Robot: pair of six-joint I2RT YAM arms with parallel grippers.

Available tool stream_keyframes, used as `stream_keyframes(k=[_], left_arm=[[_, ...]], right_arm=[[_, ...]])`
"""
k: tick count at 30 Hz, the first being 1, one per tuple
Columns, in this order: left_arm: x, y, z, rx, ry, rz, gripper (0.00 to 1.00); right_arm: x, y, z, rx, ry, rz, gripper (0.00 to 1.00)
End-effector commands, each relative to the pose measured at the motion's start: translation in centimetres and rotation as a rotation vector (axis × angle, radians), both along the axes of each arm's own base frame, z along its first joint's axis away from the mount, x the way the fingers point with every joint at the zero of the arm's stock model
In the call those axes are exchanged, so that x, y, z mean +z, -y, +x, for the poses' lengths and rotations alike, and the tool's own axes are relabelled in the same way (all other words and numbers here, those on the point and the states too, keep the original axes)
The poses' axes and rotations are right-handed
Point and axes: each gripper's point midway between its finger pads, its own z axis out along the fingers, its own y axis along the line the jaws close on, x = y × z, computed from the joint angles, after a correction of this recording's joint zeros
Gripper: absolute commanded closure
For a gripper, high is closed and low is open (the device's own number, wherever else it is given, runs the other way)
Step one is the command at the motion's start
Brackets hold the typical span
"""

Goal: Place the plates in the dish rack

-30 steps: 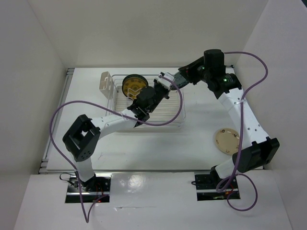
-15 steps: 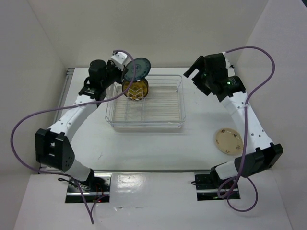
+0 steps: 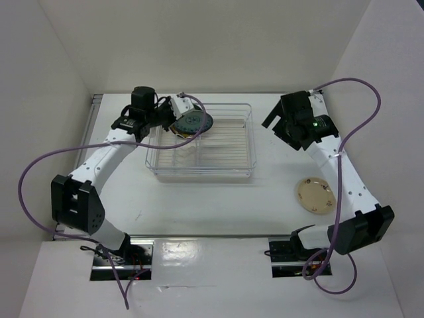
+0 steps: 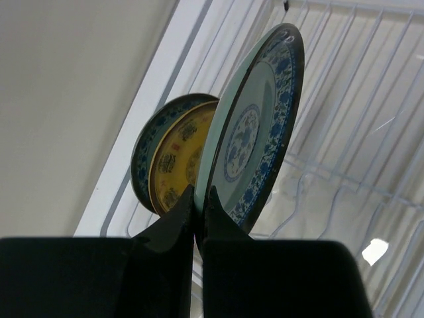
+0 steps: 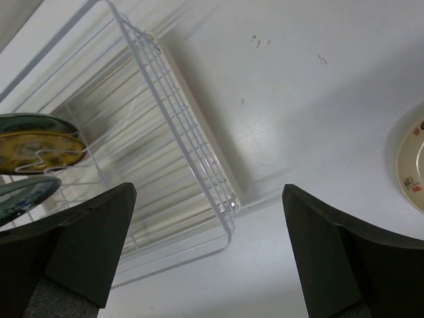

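Observation:
The open rack slot beside the amber plate is below my left gripper. My left gripper should lower the teal plate [image 3: 192,123] on edge into that slot next and let go of the teal plate's rim.
My left gripper [image 4: 199,199] is shut on the upper rim of the teal plate [image 4: 255,139], which it holds on edge. Right behind it, the amber plate [image 4: 175,162] stands upright in the dish rack [image 4: 344,185]. From above, the teal plate [image 3: 192,123] hangs over the back left of the dish rack [image 3: 199,173], partly covering the amber plate [image 3: 180,134]. The right gripper [image 5: 209,192] is open and holds nothing, off the rack's right end [image 5: 192,152]. A cream plate [image 3: 314,196] lies flat on the table at the right.
White walls close in the table on the left, back and right. The left arm [image 3: 106,149] runs along the rack's left side. The right arm [image 3: 338,165] passes just to the right of the cream plate [image 5: 414,165].
The left arm swung from the rack's middle to its back left and brought the teal plate down beside the amber one. The right gripper opened and drew back to the right.

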Motion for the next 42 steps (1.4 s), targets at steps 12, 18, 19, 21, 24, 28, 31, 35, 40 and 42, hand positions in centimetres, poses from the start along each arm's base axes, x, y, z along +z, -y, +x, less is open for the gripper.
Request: stream_keyframes(k=[12, 18, 19, 21, 24, 28, 31, 35, 40, 42], left_arm=[[4.4, -1.5, 4.4, -0.068, 0.221, 0.067, 1.0], [3.0, -2.3, 4.2, -0.066, 0.18, 0.067, 1.0], [3.5, -2.4, 4.0, -0.066, 0.191, 0.065, 1.0], [2.4, -2.6, 3.7, -0.07, 0.158, 0.054, 1.0], [1.5, -2.5, 3.4, -0.082, 0.138, 0.051, 1.0], [0.1, -2.8, 3.2, -0.083, 0.115, 0.049, 1.0], [-0.7, -2.8, 3.1, -0.083, 0.103, 0.051, 1.0], [-1.7, -2.9, 3.3, -0.076, 0.092, 0.056, 1.0], [-2.9, -3.3, 3.9, -0.067, 0.097, 0.094, 1.0], [-3.7, -3.5, 3.9, -0.063, 0.074, 0.11, 1.0]], right_arm=[[-2.9, 1.1, -3.0, -0.049, -0.092, 0.013, 0.0], [-3.7, 1.0, -2.7, -0.059, -0.111, 0.014, 0.0], [-4.0, 0.9, -2.6, -0.059, -0.121, 0.011, 0.0], [-3.7, 1.1, -2.4, -0.065, -0.11, 0.007, 0.0], [-4.0, 1.5, -2.2, -0.08, -0.125, -0.005, 0.0], [-4.4, 1.5, -2.3, -0.094, -0.141, 0.001, 0.0], [-4.7, 1.5, -2.5, -0.094, -0.15, -0.002, 0.0], [-4.7, 1.3, -2.5, -0.094, -0.152, 0.012, 0.0], [-5.1, 1.8, -3.1, -0.126, -0.177, 0.0, 0.0], [-5.4, 2.3, -3.4, -0.15, -0.187, -0.016, 0.0]])
